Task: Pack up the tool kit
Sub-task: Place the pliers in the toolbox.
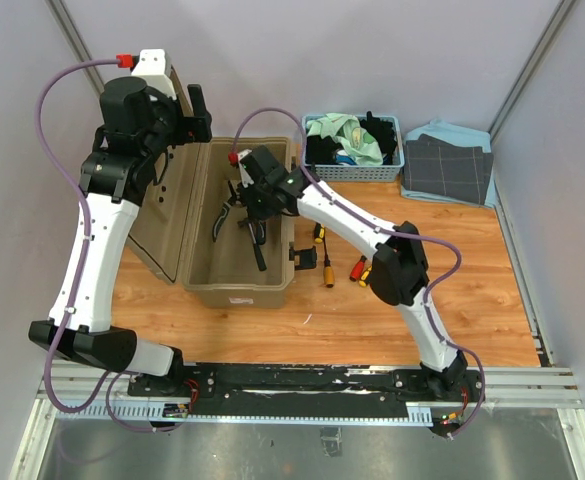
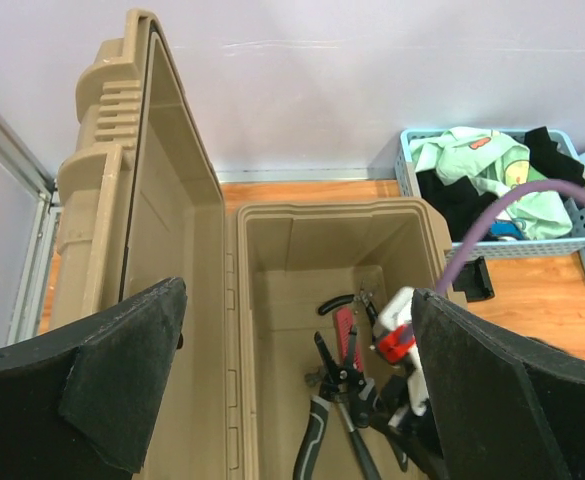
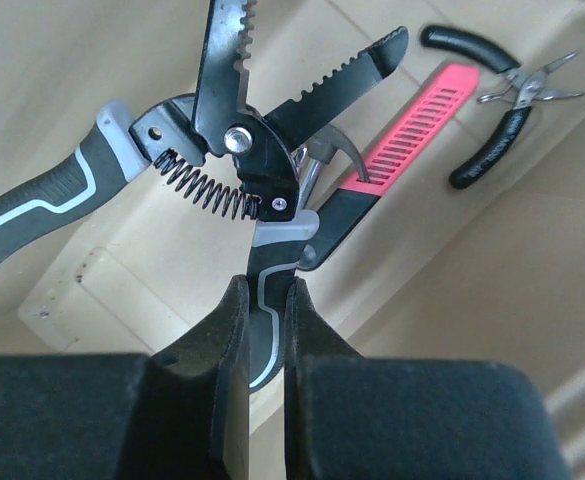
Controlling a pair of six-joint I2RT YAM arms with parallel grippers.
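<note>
The bottom of the toolbox lies below my right gripper and the spring pliers [image 3: 234, 140] are held clear of it, so my right gripper should lower them onto it and release them.
The tan toolbox [image 1: 237, 292] stands open, its lid [image 1: 162, 215] upright on the left. My right gripper [image 1: 244, 200] is inside the box, shut on one handle of black-and-grey spring pliers [image 3: 234, 140], held above the floor of the box. Below them lie small black-handled pliers [image 3: 492, 125], a red toothed tool [image 3: 412, 125] and a hammer head [image 3: 322, 160]. My left gripper [image 1: 200, 108] is open and empty above the lid's top edge; in its wrist view the gripper [image 2: 297, 300] looks down into the box [image 2: 272, 240]. Yellow- and red-handled screwdrivers [image 1: 329, 270] [image 1: 357, 268] lie on the table right of the box.
A blue basket [image 1: 352, 172] of cloths stands to the right of the box at the back. Folded dark and blue cloths [image 1: 447, 165] lie to its right. Another small tool [image 1: 319, 233] lies by the box's right wall. Grey walls close in on the table.
</note>
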